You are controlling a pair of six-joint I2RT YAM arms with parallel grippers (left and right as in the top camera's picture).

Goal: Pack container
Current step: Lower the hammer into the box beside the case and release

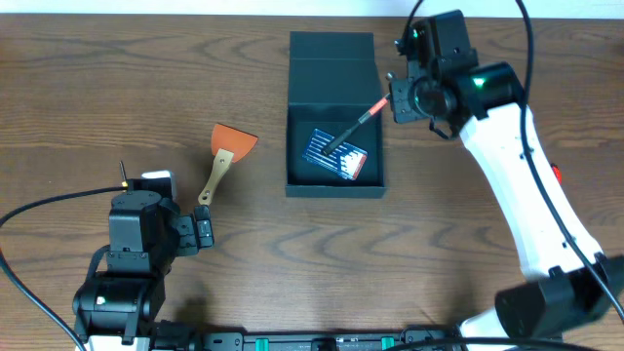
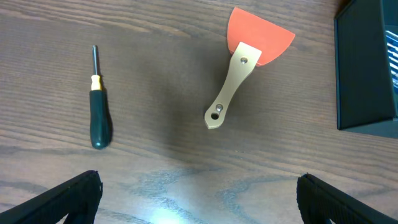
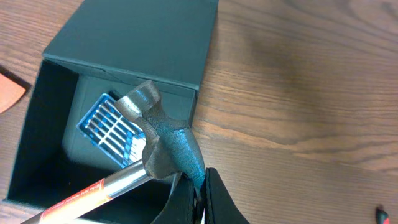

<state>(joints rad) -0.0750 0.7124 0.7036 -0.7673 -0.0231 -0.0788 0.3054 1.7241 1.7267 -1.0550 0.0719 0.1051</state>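
Observation:
The right gripper moves in past the box's side rim and down beside the blue packet [image 1: 370, 135] [image 3: 178, 104] next to release the hammer, whose head still hangs above that rim.
The container [image 1: 336, 185], a dark teal-grey box with its flap lid [image 1: 331, 58] open at the back, sits at table centre. A blue packet of thin tools [image 1: 336, 154] lies inside. My right gripper [image 1: 395, 97] is at the box's right edge, shut on the head of a small hammer [image 1: 356, 125] whose red-banded handle slants down into the box. In the right wrist view the fingers [image 3: 202, 193] pinch the grey hammer head [image 3: 165, 140] above the box [image 3: 137, 37] and the packet [image 3: 109, 127]. My left gripper [image 1: 200, 234] is open and empty, well above the table [image 2: 199, 199].
An orange-bladed scraper with a tan handle [image 1: 229, 151] lies left of the box and shows in the left wrist view [image 2: 249, 62]. A green-handled screwdriver [image 2: 99, 112] lies further left. The box's corner [image 2: 367, 68] shows at that view's right edge.

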